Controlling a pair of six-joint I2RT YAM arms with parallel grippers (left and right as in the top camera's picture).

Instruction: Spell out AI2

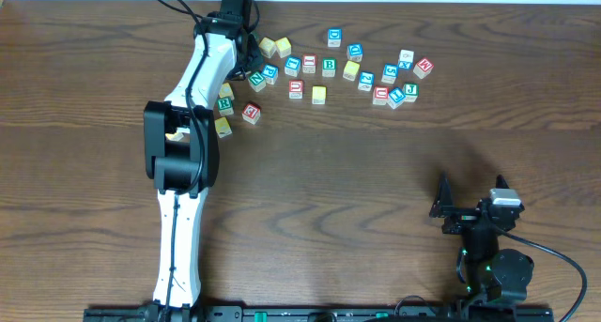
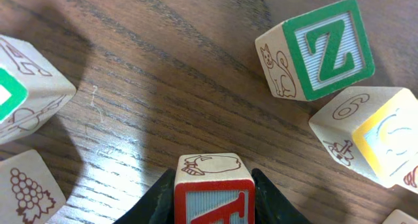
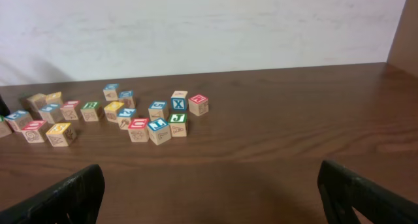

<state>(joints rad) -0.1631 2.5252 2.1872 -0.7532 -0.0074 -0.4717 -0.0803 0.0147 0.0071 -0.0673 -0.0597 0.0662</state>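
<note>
The robot's left gripper will lift, move back and to the right in the overhead view, then go down and let go of the A, because the tabletop before the cubes is bare.
In the left wrist view a wooden cube with a red frame and a red letter that reads as the A (image 2: 213, 185) sits on the table between my left gripper's black fingers (image 2: 277, 201). Both fingers lie flush against its sides. Overhead, the left gripper (image 1: 242, 42) reaches to the left end of the scattered cubes and hides this cube. The red-framed I can be picked out among the cubes (image 1: 329, 67). My right gripper (image 1: 451, 207) rests at the near right, open and empty, with its fingers (image 3: 65, 198) wide apart.
A green Z cube (image 2: 333, 44) and a yellow-faced cube (image 2: 385, 136) lie just right of the held cube, and a green-framed cube (image 2: 19, 93) lies to its left. Several more cubes spread across the far table (image 1: 394, 78). The left arm (image 1: 183, 144) stretches over the table's left side.
</note>
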